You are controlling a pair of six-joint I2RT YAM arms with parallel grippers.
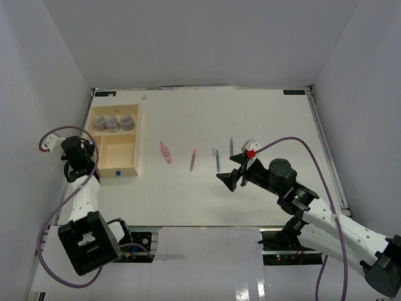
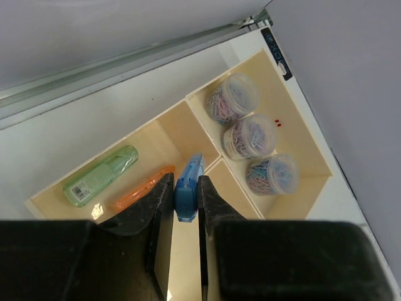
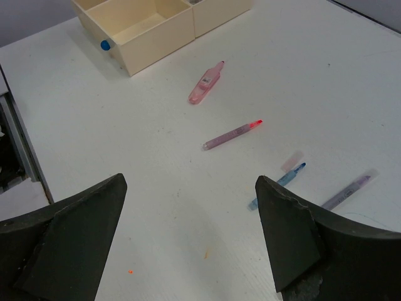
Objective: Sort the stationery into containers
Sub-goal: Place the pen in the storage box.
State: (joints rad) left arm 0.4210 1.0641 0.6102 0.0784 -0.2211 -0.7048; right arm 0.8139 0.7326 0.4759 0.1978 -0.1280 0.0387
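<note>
My left gripper needs to move down next toward the gap between the green and orange markers, which are already in the tray's long section, and release the blue marker (image 2: 188, 188).
The cream tray (image 2: 299, 122) lies at the table's left (image 1: 136, 141). My left gripper (image 2: 185, 187) is shut on a blue marker (image 2: 188, 188) above the tray's long section, which holds a green marker (image 2: 100, 175) and an orange one (image 2: 141, 187). Three round pots (image 2: 250, 137) fill another section (image 1: 113, 122). On the bare table lie a pink marker (image 1: 165, 152), a purple pen (image 1: 193, 159), a blue pen (image 1: 217, 160) and a greyish purple pen (image 1: 231, 146). My right gripper (image 3: 189, 185) hangs open above the table, nearer than these pens (image 1: 235, 175).
The square section (image 1: 119, 153) of the tray shows a bare floor. A small blue thing (image 1: 118, 173) sits at the tray's near wall. White walls close in the table on three sides, and a metal rail (image 2: 125, 59) runs left of the tray.
</note>
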